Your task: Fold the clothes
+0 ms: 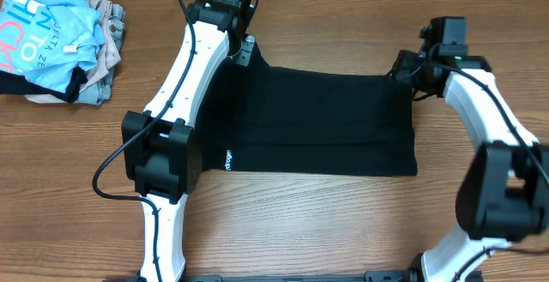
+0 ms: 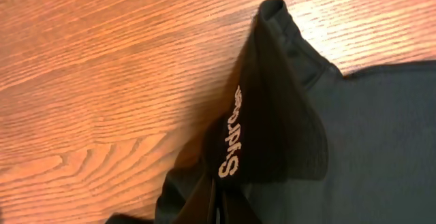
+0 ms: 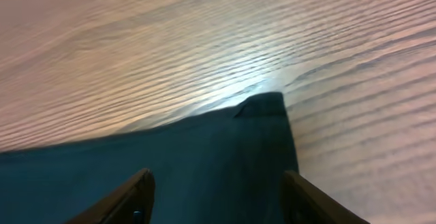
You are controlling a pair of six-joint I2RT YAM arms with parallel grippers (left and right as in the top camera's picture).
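Note:
I should next take my left gripper's pinched fold back toward the shirt's near corner by the white logo [image 1: 228, 159] and let go there, as the shirt's far half is still open.
The black T-shirt [image 1: 317, 119] lies flat in a wide rectangle at the middle of the table, with a small white logo [image 1: 228, 159] near its front left corner. My left gripper [image 1: 244, 52] is at the shirt's far left corner. In the left wrist view the left gripper [image 2: 218, 212] is shut on a raised fold of the black T-shirt [image 2: 368, 129] with white lettering [image 2: 230, 132] on it. My right gripper [image 1: 403, 66] is at the far right corner. In the right wrist view the right gripper [image 3: 218, 191] is open over that corner of the black T-shirt [image 3: 204, 142].
A pile of other clothes sits at the far left of the wooden table [image 1: 300, 222]: a light blue printed shirt [image 1: 51, 38] on top of beige garments [image 1: 107, 59].

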